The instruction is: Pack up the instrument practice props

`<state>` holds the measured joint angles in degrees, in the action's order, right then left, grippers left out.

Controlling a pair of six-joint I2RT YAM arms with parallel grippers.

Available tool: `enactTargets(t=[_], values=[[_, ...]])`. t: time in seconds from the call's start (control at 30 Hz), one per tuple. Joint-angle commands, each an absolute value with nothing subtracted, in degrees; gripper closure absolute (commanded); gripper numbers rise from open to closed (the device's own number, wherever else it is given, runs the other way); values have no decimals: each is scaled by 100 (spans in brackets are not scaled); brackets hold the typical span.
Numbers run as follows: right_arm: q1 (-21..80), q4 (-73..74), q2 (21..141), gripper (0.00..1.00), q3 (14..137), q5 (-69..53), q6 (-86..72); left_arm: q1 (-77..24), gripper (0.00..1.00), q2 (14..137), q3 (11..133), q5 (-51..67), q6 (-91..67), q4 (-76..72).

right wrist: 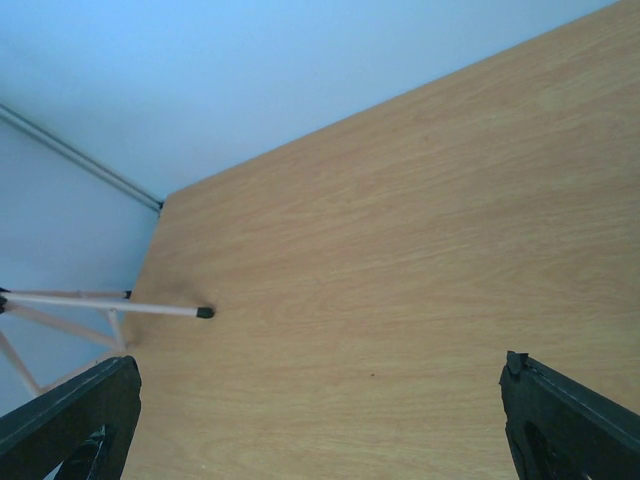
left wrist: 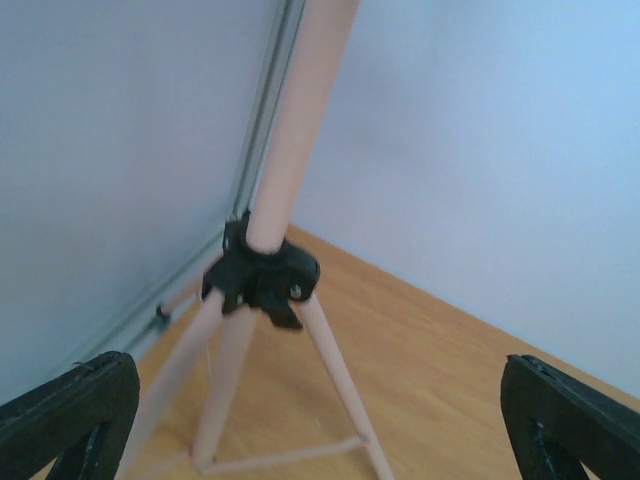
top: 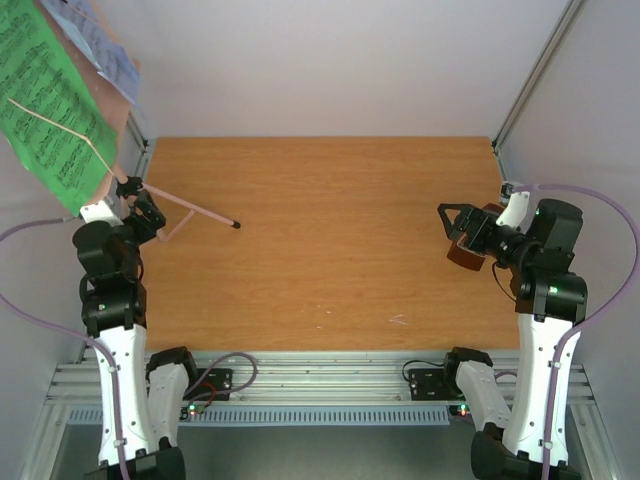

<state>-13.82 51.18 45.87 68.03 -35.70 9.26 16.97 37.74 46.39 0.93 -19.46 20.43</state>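
Note:
The pole [left wrist: 300, 120] above the black leg hub rises outward of my left gripper's open fingers. My left gripper should move up and outward onto it next.
The pink tripod music stand [top: 190, 213] stands at the table's far left, one leg reaching right to a black tip. A green music sheet [top: 48, 100] and a white one [top: 105, 48] rest on its desk at the top left. My left gripper [top: 138, 203] is open and empty, just in front of the stand's black leg hub [left wrist: 262, 276], with the pole [left wrist: 300, 120] rising between the spread fingers. My right gripper [top: 451, 226] is open and empty at the right, above the table. The reddish-brown metronome [top: 464, 258] sits under it, mostly hidden by the wrist.
The wooden table [top: 330, 270] is enclosed by white walls at the back and on both sides. The stand's leg tip [right wrist: 205, 313] shows far to the left of the right gripper. A metal rail [top: 300, 375] carries the arm bases and cables along the near edge.

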Motion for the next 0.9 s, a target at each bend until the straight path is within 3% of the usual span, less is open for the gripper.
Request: enactTargets(t=[0.0, 0.27, 0.57, 0.87], values=[[-1406, 5007, 4525, 1, 6887, -3903, 881, 1747, 1, 4095, 4414, -167, -1001, 239], [-1406, 5143, 4472, 2, 7019, -4048, 972, 2066, 1, 4773, 3826, 321, -696, -2057], [-1406, 5086, 4477, 2, 7052, -4179, 911, 2751, 5, 5448, 3887, 1564, -882, -2964], [-1404, 5170, 4493, 1, 7101, -4149, 965, 2797, 25, 6249, 4280, 1924, -900, -3393]])
